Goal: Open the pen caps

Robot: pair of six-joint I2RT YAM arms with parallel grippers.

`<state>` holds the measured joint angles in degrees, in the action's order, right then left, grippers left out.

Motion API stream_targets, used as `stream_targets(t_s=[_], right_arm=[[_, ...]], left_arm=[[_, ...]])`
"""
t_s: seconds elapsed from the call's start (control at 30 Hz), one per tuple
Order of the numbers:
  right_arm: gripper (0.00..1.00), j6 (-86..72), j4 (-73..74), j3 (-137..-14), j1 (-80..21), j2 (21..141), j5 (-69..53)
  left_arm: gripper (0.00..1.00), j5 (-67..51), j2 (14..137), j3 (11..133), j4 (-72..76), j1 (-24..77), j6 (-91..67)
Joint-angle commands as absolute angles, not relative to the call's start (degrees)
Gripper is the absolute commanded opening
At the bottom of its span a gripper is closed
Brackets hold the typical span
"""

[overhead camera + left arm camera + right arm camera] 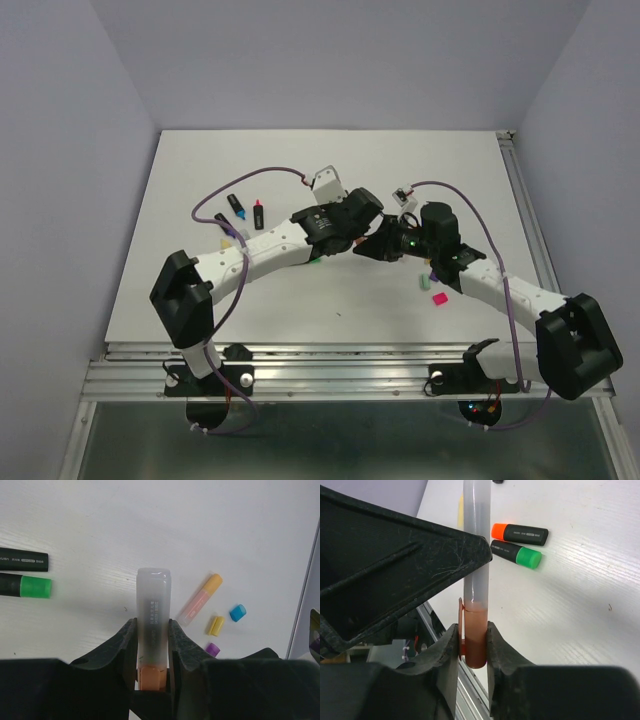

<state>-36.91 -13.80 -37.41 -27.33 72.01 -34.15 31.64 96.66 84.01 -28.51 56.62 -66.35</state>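
Next, my right gripper moves off the frosted body, then back and down beside the pale green cap to release the orange one, since loose caps lie together.
Both grippers hold one highlighter in the air over the middle of the table. My left gripper is shut on its frosted pale body. In the left wrist view the orange cap shows deep between the jaws. My right gripper is shut on that orange cap, which sits on the end of the body. From above, the left gripper and the right gripper meet tip to tip, and the pen is hidden between them.
On the table lie a black pen with a green cap, another black pen, and a pink pen with a yellow-orange cap. Loose yellow, cyan and purple caps lie there too. A pink cap lies near the right arm.
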Motion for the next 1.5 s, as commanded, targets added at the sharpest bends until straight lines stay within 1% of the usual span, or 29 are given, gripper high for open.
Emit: stream_targets(t_s=[0.0, 0.03, 0.07, 0.13, 0.17, 0.33, 0.37, 0.5, 0.67, 0.73, 0.8, 0.97, 1.03, 1.07, 1.13, 1.17, 1.33, 1.47], right_arm=[[0.16, -36.74, -18.2, -37.97, -27.95, 71.28, -36.38], [0.13, -36.83, -17.93, -37.79, -27.95, 71.19, -36.39], [0.08, -36.74, -17.67, -37.53, -27.95, 70.76, -37.0], [0.02, -37.35, -17.58, -36.66, -27.95, 70.05, -38.05], [0.01, -37.61, -17.58, -35.69, -28.04, 69.53, -39.1], [0.01, -37.27, -14.69, -32.87, -30.31, 65.31, -44.37], [0.01, -37.09, -11.63, -32.78, -30.84, 64.87, -45.86], [0.01, -38.4, -7.92, -29.98, -33.31, 61.0, -47.55], [0.01, -40.17, -5.03, -27.77, -33.92, 56.08, -47.38], [0.01, -37.45, -0.99, -29.78, -33.84, 55.02, -43.96], [0.01, -35.52, 5.26, -31.28, -33.92, 54.84, -37.73], [0.01, -32.96, 13.51, -35.32, -33.75, 58.0, -24.9], [0.01, -32.43, 15.37, -37.35, -33.84, 59.94, -16.29], [0.01, -32.34, 18.25, -38.14, -33.84, 60.72, -8.08], [0.02, -31.82, 20.99, -40.07, -33.75, 63.71, -0.65], [0.03, -31.82, 23.09, -40.51, -33.66, 64.68, 5.82], [0.07, -31.29, 24.43, -41.57, -33.4, 68.55, 13.61], [0.09, -32.25, 27.24, -42.63, -33.05, 73.2, 22.73]], left_arm=[[0.0, 33.31, 94.57, 84.55, -27.6, 55.99, -66.62], [0.0, 33.4, 94.4, 84.55, -27.6, 55.64, -66.62], [0.0, 33.57, 94.31, 84.55, -27.51, 55.2, -66.53], [0.0, 34.45, 94.04, 84.29, -27.07, 53.62, -66.45], [0.0, 34.71, 93.87, 84.2, -26.81, 53.0, -66.27], [0.0, 36.65, 93.16, 81.65, -22.77, 47.73, -65.13], [0.0, 36.04, 93.34, 81.48, -22.42, 45.03, -65.04], [0.0, 35.15, 94.66, 81.12, -21.53, 39.65, -64.51], [0.0, 35.69, 94.75, 81.21, -21.62, 37.44, -63.55], [0.0, 35.33, 93.96, 81.12, -21.71, 37.0, -62.32], [0.0, 35.16, 93.17, 80.69, -21.8, 37.0, -59.7], [0.0, 33.58, 89.57, 79.02, -22.85, 37.0, -54.59], [0.0, 32.79, 86.94, 76.4, -22.76, 36.91, -52.74], [0.0, 32.26, 85.97, 75.33, -22.76, 36.91, -52.3], [0.0, 31.47, 82.63, 71.64, -22.67, 37.0, -51.15], [0.0, 31.46, 81.49, 70.41, -22.59, 37.0, -51.07], [0.0, 30.59, 74.37, 59.79, -20.39, 37.0, -49.22], [0.0, 30.06, 72.07, 55.99, -23.46, 36.91, -49.74]])
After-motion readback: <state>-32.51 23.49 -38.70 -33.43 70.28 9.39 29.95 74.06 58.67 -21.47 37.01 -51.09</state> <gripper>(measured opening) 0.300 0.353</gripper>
